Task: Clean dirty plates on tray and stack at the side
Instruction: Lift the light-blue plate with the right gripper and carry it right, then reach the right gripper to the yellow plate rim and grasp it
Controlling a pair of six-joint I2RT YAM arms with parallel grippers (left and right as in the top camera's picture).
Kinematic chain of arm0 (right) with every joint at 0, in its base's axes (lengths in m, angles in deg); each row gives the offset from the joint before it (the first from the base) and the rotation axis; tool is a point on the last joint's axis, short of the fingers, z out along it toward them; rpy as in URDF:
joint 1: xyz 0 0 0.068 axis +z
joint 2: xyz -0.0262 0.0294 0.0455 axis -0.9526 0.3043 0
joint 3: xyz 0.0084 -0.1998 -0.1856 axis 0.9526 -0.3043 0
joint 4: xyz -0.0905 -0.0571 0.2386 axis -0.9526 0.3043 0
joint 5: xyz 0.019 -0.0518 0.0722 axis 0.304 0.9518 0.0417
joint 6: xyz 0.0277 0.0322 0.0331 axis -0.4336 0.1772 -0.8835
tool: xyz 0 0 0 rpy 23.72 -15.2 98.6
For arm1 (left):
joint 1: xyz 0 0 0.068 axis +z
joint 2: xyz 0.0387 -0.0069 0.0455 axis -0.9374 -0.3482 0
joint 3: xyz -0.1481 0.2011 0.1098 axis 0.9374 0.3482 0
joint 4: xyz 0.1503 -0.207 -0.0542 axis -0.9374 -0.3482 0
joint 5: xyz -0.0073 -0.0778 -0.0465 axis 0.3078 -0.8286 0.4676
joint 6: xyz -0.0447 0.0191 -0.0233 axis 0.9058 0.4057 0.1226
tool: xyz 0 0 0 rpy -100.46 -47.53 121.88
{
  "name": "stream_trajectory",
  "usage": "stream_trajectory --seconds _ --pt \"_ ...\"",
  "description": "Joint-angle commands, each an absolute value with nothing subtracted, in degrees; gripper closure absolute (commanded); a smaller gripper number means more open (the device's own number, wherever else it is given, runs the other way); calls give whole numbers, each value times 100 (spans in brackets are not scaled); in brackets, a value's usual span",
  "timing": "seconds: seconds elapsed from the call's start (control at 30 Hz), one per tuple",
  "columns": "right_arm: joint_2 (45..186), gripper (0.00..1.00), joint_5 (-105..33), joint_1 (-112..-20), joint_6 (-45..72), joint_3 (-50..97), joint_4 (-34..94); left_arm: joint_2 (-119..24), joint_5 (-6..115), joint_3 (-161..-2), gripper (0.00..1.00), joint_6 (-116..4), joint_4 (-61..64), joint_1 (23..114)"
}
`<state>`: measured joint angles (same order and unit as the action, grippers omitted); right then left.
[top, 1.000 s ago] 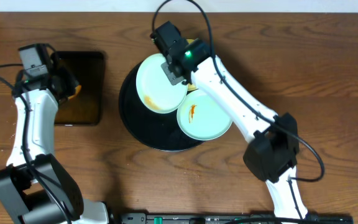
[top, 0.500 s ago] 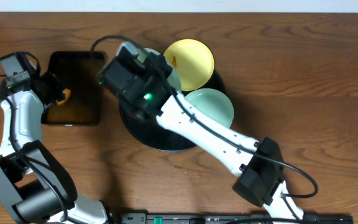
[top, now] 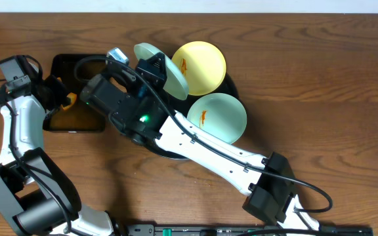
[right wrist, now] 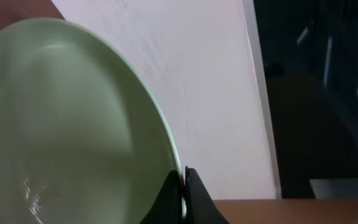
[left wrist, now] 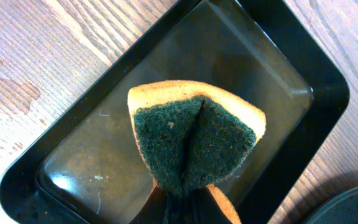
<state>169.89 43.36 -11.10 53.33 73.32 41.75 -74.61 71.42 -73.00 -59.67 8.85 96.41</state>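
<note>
My right gripper should next turn the plate flatter and swing past the pale yellow plate, down toward the bare wood beside the round tray, because that spot is empty.
My right gripper is shut on the rim of a mint-blue plate and holds it tilted on edge in the air. In the overhead view this held plate is above the left part of the round black tray. A pale yellow plate and a second mint-blue plate, each with an orange-brown smear, lie on the tray. My left gripper is shut on a folded green and yellow sponge above the rectangular black tray.
The rectangular black tray lies left of the round tray on the brown wooden table. My right arm crosses the table from the front right to the round tray.
My right gripper has kept the mint-blue plate in the air above the round tray, tipped it on edge and carried it left. My left gripper moved left with the sponge, then stayed.
</note>
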Motion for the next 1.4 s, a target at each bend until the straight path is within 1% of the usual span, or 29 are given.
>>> stream_trajectory --seconds 0.0,0.07,0.1,0.13,0.2,0.27,0.3,0.43,0.47,0.53,0.57,0.6,0.63,0.67,0.73,0.8,0.93,1.07,1.1,1.13,1.2,1.23,1.27,1.3,1.33,1.37 --pt "16899 99 3320 -1374 3707 7437 4851 -7478 7085 -7394 93 -6046 818 9660" --pt "16897 99 2192 -1564 2946 7445 5266 -7478 7085 -7394 93 -6044 815 9660" --pt "16895 99 1152 -1737 2470 7489 5550 -7478 7083 -7394 93 -6044 815 9660" --pt "16895 99 -195 -2043 1878 7596 5874 -7478 7085 -7394 93 -6044 800 9660" --pt "16895 99 -1318 -2430 1388 7686 6094 -7478 7085 -7394 93 -6044 778 9660" --pt "16895 99 -2800 -3014 1174 7699 6256 -7478 7085 -7394 92 -6044 756 9660" --pt "16895 99 -3681 -3488 1178 7699 6361 -7478 7085 -7394 93 -6046 756 9660" --pt "16895 99 -5373 -4841 1198 7699 6610 -7478 7085 -7394 93 -6044 754 9660" --pt "16897 99 -5565 -5232 1255 7694 6700 -7478 7085 -7394 92 -6044 752 9660" --pt "16897 99 -5543 -6039 1405 7692 6966 -7478 7085 -7394 93 -6044 750 9660" --pt "16897 99 -5504 -6268 1484 7690 7050 -7478 7085 -7394 93 -6044 750 9660" --pt "16897 99 -5462 -6745 1641 7675 7213 -7478 7085 -7394 93 -6044 752 9660" --pt "16897 99 -5458 -6957 1711 7666 7277 -7478 7085 -7394 93 -6044 752 9660" --pt "16899 99 -5311 -7234 1768 7640 7321 -7478 7085 -7394 93 -6046 754 9660" --pt "16901 99 -4291 -7761 1766 7465 7283 -7478 7085 -7394 93 -6044 754 9660" --pt "16906 99 -4059 -7953 1934 7183 7137 -7478 7085 -7394 93 -6044 756 9660" --pt "16908 99 -4031 -8087 1871 6575 6650 -7478 7085 -7394 92 -6046 754 9660" --pt "16908 99 -4448 -7953 2090 6272 6403 -7478 7085 -7394 93 -6044 759 9660" --pt "16908 95 -4483 -7835 2107 6191 6337 -7478 7085 -7394 92 -6044 759 9660" --pt "16908 88 -4477 -7671 2107 6116 6230 -7478 7085 -7394 93 -6046 759 9660" --pt "16908 85 -4481 -7466 2059 6110 6136 -7478 7085 -7394 93 -6046 759 9660" --pt "16908 78 -4533 -7263 1996 6112 6031 -7478 7085 -7394 93 -6044 759 9660" --pt "16908 74 -4575 -7136 1974 6112 5965 -7478 7085 -7394 93 -6044 759 9660" --pt "16908 73 -4614 -6935 1976 6112 5874 -7478 7085 -7394 93 -6044 759 9660" --pt "16912 66 -4608 -6570 1963 6112 5756 -7478 7085 -7394 93 -6044 759 9660" --pt "16914 62 -4581 -6436 1899 6114 5740 -7478 7085 -7394 93 -6044 759 9660"
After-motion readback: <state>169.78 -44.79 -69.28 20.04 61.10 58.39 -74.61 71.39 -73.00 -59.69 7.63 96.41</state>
